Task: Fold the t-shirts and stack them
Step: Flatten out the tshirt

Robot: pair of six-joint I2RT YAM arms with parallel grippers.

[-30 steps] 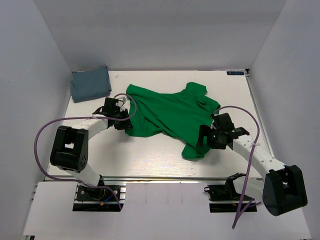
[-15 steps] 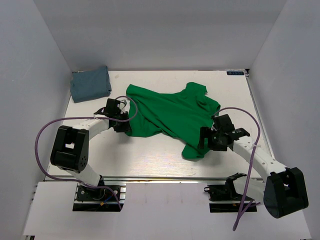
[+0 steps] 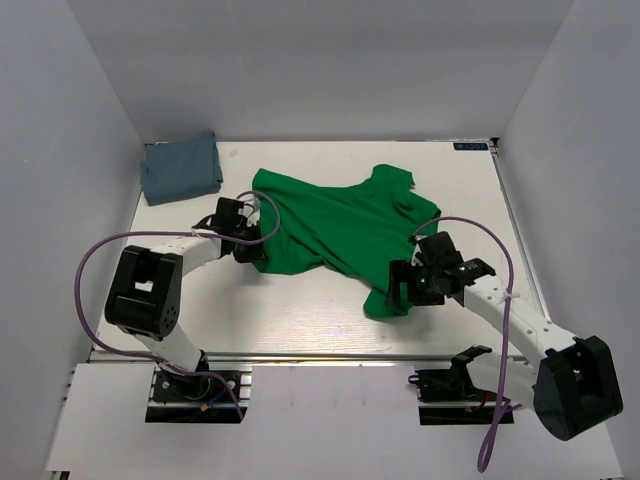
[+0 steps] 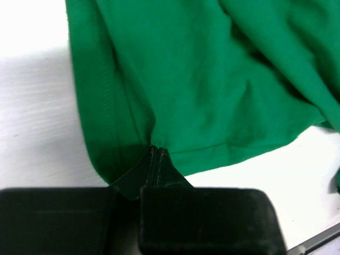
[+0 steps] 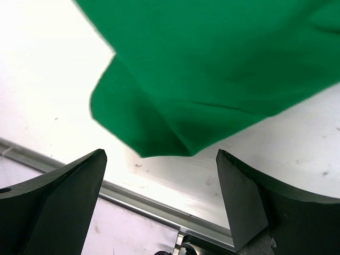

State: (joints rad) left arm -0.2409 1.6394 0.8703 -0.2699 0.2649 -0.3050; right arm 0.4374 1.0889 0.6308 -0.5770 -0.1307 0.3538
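My open right gripper lowers onto the green t-shirt's near corner (image 3: 382, 306) (image 5: 167, 146) just below it next, since that corner already shows between the gripper's spread fingers.
The bright green t-shirt (image 3: 340, 228) lies spread and rumpled on the white table. My left gripper (image 3: 250, 250) is shut on the shirt's hem at its near left edge; in the left wrist view the closed fingertips (image 4: 154, 159) pinch the green cloth (image 4: 202, 79). My right gripper (image 3: 400, 288) is open above the shirt's near right corner (image 3: 385, 303); in the right wrist view that corner (image 5: 159, 133) lies between the spread fingers (image 5: 69, 186), untouched. The slate grey-blue t-shirt (image 3: 180, 168) lies folded at the far left corner.
White walls enclose the table on three sides. The table's metal front rail (image 5: 149, 204) runs just below the shirt corner. Purple cables (image 3: 100, 250) loop from both arms.
My right gripper has moved left and nearer, from beside the shirt's right edge to over its near corner. My left gripper has closed on the hem and shifted slightly right.
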